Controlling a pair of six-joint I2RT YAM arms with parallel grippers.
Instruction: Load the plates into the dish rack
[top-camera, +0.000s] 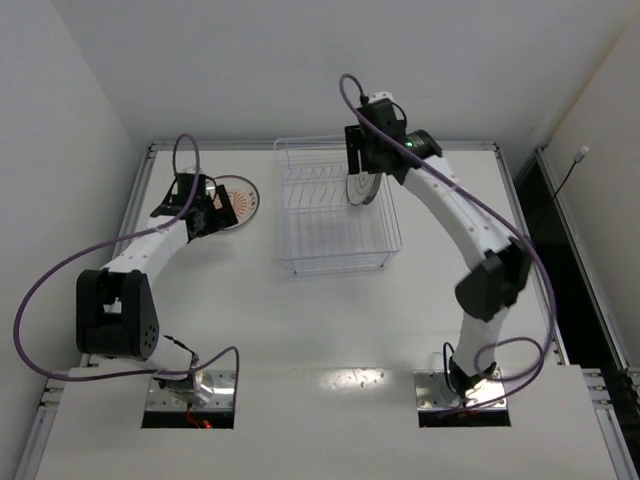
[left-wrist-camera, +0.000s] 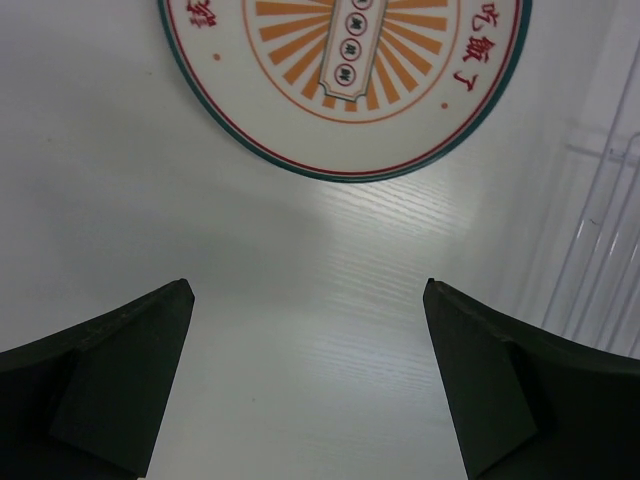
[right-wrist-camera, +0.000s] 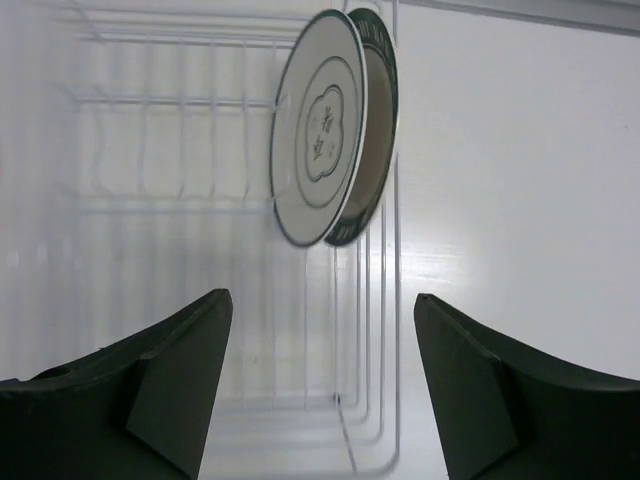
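Observation:
The left gripper moves down away from the dish rack (top-camera: 335, 245) next and tilts toward level so its fingers straddle the orange plate's near rim, since the orange sunburst plate lies flat.
The orange sunburst plate (left-wrist-camera: 345, 80) lies flat on the table, left of the dish rack (top-camera: 335, 245); it also shows in the top view (top-camera: 243, 203). My left gripper (left-wrist-camera: 308, 290) is open and empty, just short of that plate's near rim. The grey-rimmed plate (right-wrist-camera: 318, 130) and the dark-green-rimmed plate (right-wrist-camera: 378, 120) stand on edge side by side in the dish rack (right-wrist-camera: 150, 150), at its right end. My right gripper (right-wrist-camera: 322, 300) is open and empty above the rack, just back from the two standing plates (top-camera: 362, 188).
The rack's right wire wall (right-wrist-camera: 390, 330) runs below my right fingers. Part of the rack's wire edge (left-wrist-camera: 600, 230) shows at the right of the left wrist view. White walls enclose the table on the left, back and right.

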